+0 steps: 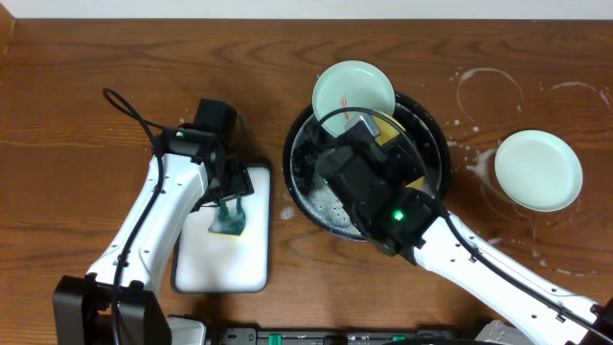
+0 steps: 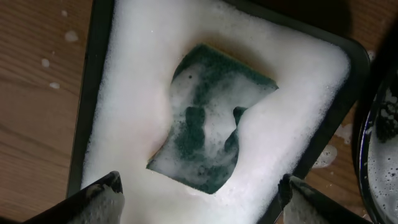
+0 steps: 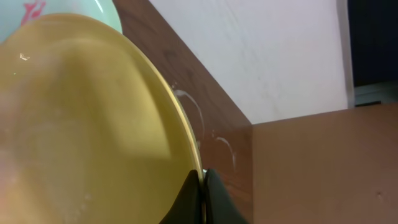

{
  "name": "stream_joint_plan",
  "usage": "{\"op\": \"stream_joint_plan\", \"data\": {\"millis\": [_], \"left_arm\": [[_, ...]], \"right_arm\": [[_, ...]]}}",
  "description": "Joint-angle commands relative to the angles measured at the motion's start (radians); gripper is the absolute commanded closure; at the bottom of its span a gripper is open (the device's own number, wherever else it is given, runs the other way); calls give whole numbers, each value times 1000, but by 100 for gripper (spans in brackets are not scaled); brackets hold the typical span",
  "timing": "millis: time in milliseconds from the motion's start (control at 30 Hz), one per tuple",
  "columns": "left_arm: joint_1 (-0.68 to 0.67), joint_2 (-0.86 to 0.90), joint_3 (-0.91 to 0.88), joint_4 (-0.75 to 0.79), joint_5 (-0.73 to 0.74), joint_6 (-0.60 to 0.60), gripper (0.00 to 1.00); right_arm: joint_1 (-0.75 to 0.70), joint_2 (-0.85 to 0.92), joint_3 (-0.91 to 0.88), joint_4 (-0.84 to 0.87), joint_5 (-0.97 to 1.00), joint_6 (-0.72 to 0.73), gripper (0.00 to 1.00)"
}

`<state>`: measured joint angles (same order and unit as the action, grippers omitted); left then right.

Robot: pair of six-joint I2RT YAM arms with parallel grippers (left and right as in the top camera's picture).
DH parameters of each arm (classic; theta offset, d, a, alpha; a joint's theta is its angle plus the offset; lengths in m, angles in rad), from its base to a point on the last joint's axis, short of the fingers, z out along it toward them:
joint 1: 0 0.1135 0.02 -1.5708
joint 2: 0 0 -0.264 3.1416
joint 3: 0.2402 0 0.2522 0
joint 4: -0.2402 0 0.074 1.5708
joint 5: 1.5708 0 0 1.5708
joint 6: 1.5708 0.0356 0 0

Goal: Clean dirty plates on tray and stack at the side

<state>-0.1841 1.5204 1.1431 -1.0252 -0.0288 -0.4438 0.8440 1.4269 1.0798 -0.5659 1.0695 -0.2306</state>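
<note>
The yellow plate needs to be released on the second mint-green plate, so my right gripper needs to swing off the tray [image 1: 436, 129] next and then lower onto that plate.
My right gripper [image 3: 203, 180] is shut on the rim of the yellow plate [image 3: 81, 124] and holds it tilted over the round black tray [image 1: 436, 129]; overhead the plate [image 1: 388, 125] shows only as a yellow sliver beside the arm. A mint-green plate [image 1: 354, 88] with a red smear leans on the tray's far rim, and its edge shows in the right wrist view [image 3: 37, 11]. A second mint-green plate [image 1: 538, 170] lies on the soap-stained wood [image 1: 484, 91] at the right. My left gripper [image 2: 199, 190] is open above a green sponge [image 2: 211, 124].
The sponge lies in a rectangular dish of white foam [image 1: 222, 259] left of the tray, also seen in the left wrist view [image 2: 143, 74]. Soap splashes dot the wood [image 1: 287, 214] between dish and tray.
</note>
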Motion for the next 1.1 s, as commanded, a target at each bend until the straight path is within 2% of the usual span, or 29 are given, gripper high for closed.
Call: {"op": "stream_joint_plan", "data": {"millis": [0,167,267,400,467,567,733,867,1067], "left_arm": [[3,-3,15,-6,-5,6,20],[3,-3,15,-6,-5,6,20],[3,-3,15,-6,-5,6,19],[3,-3,15,-6,-5,6,20],[3,-3,15,-6,-5,6,19],[3,-3,15,-6,-5,6,20],[3,-3,15,-6,-5,6,20],[3,-3,15,-6,-5,6,19],[3,-3,15,-6,-5,6,20]], "right_arm": [[-9,-13,5,-11,-10,23,99],[-74,-13,5,-10,-43,131,99],[-129,-16,5,-12,-70,279,99],[-226,-49,5,-49,-277,477,99],[-351,-77,5,-65,-516,539,99],[-549,-94,5,-76,-793,553,99],[-915,-84,5,-113,-1135,553,99],[-1158,-53,5,-123,-1260,563,99],[-1445,48,5,-123,-1231,626,99]]}}
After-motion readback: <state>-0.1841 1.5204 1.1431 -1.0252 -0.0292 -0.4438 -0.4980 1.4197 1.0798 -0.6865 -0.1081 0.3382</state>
